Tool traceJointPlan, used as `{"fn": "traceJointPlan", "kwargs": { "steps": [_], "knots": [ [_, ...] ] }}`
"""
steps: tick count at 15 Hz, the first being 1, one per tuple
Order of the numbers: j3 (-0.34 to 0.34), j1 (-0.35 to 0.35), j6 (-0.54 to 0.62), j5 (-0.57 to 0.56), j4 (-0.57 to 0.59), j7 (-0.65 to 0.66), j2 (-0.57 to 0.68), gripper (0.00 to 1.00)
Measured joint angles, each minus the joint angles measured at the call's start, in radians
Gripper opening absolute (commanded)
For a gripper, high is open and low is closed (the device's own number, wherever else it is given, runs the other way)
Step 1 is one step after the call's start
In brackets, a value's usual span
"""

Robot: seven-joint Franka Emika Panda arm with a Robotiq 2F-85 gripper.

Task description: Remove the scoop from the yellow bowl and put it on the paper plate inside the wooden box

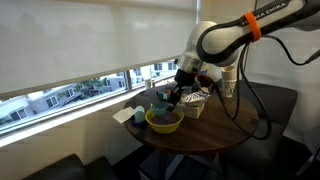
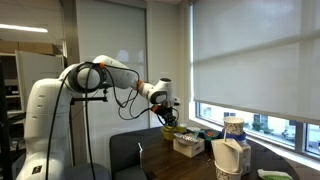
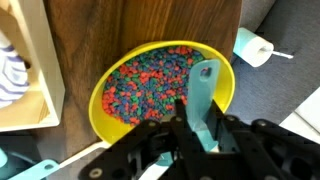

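The scoop is still over the yellow bowl, so next I will raise my gripper, carry it across to the wooden box and lower it over the paper plate [image 1: 199, 96] [image 3: 12, 76].
In the wrist view my gripper [image 3: 200, 138] is shut on the handle of the teal scoop [image 3: 205, 88], which stands up over the yellow bowl [image 3: 227, 88]. The bowl is full of small multicoloured bits. The light wooden box [image 3: 40, 70] is at the left edge, and a sliver of the whitish paper plate [image 3: 8, 75] shows inside it. In an exterior view the gripper [image 1: 177, 93] hangs just above the bowl [image 1: 164, 122] on the round table. In the exterior view from farther off, the gripper [image 2: 168, 118] is above the table's far end.
The dark wood table [image 3: 130, 30] carries a white paper cup [image 3: 251, 46] beside the bowl, a small white box [image 1: 125, 115] near the window, and stacked paper cups [image 1: 229, 82] behind the arm. A white carton [image 2: 228, 158] stands in the foreground.
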Motion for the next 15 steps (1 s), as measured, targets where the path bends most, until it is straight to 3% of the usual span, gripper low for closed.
{"fn": "traceJointPlan", "kwargs": {
  "steps": [7, 13, 14, 15],
  "knots": [
    [-0.086, -0.058, -0.028, -0.124, -0.142, 0.212, -0.269, 0.06],
    [-0.135, -0.100, -0.088, -0.129, -0.217, 0.262, -0.290, 0.06],
    [-0.140, -0.106, -0.092, -0.129, -0.224, 0.276, -0.289, 0.50],
    [-0.145, -0.112, -0.098, -0.129, -0.227, 0.286, -0.289, 0.51]
  ]
}}
